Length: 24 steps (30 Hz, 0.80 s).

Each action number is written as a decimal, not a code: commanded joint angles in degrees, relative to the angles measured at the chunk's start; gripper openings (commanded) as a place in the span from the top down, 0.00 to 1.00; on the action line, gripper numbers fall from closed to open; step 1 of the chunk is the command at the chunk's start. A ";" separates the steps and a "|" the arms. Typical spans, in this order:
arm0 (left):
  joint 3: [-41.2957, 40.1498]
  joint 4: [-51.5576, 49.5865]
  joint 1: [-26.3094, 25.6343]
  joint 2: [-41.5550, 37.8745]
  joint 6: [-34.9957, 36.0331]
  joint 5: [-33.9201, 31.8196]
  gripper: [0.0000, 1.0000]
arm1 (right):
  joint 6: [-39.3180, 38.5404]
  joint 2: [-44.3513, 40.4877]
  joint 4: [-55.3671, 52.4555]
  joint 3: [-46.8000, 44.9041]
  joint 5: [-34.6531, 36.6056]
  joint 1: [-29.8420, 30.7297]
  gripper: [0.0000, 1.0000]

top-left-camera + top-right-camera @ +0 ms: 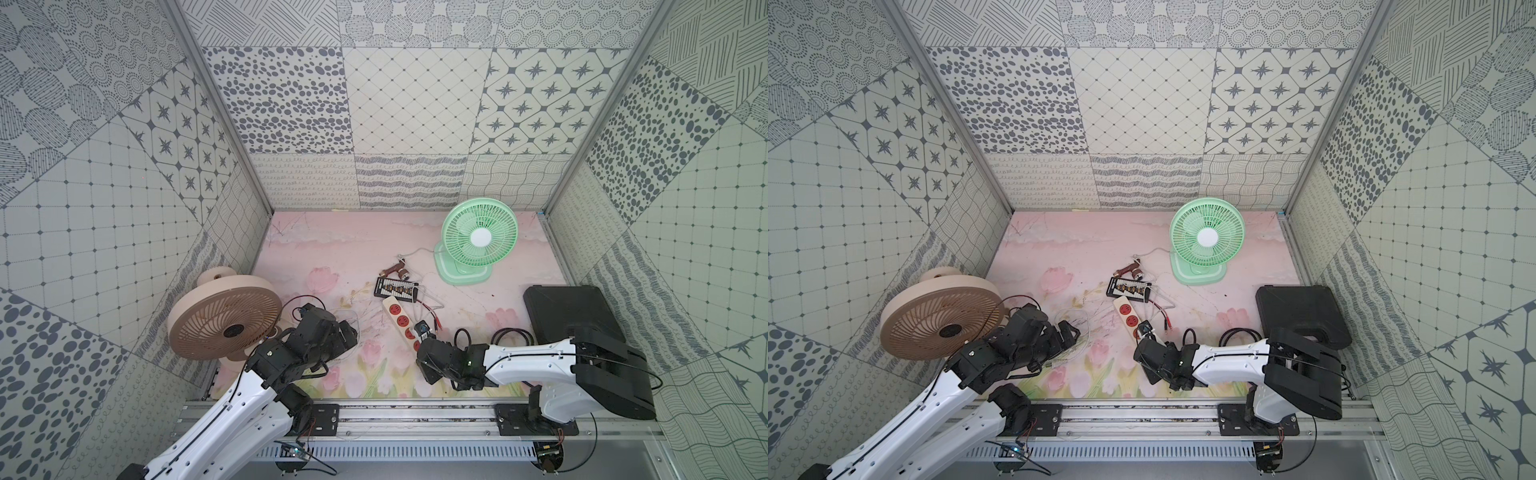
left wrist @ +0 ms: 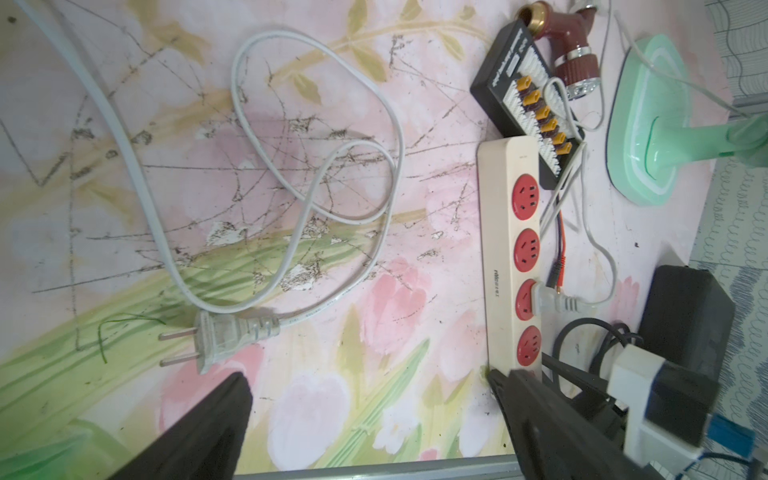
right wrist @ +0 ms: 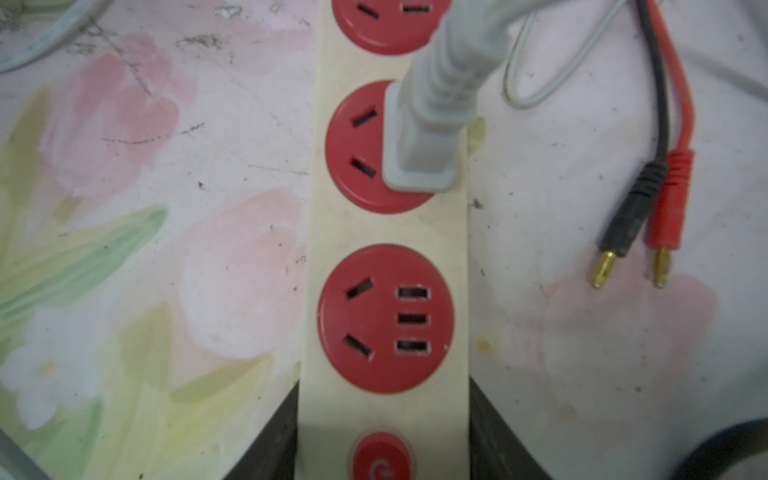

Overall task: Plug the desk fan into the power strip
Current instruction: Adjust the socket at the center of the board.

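Note:
The robot's left gripper will next move down onto the second thin white cord past the loose plug's tail [image 2: 356,283], because this single piece of cord runs clear of where the loop crosses.
The cream power strip [image 1: 400,319] [image 3: 386,232] lies mid-table, its red sockets in a row. A grey plug [image 3: 419,145] [image 2: 548,301] sits in the third socket, and its thin cord runs toward the green desk fan [image 1: 478,239] at the back right. My right gripper [image 3: 384,388] [image 1: 419,345] straddles the strip's end by the red button [image 3: 382,457], with a finger pressed on each side. My left gripper [image 2: 365,374] [image 1: 349,332] hangs open above the mat. A second white two-pin plug [image 2: 216,340] lies loose in front of it.
A beige fan [image 1: 224,318] stands at the left wall beside my left arm. A black connector board [image 1: 395,289] and a red-brown nozzle [image 1: 395,272] lie behind the strip. Red and black banana leads [image 3: 640,216] lie beside it. A black case [image 1: 569,311] and a coiled black cord [image 1: 513,336] are at the right.

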 commanded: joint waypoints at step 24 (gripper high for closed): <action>7.71 -1.87 0.46 21.85 9.25 7.47 0.19 | 1.69 -37.14 -3.77 -4.90 -4.64 -5.87 0.03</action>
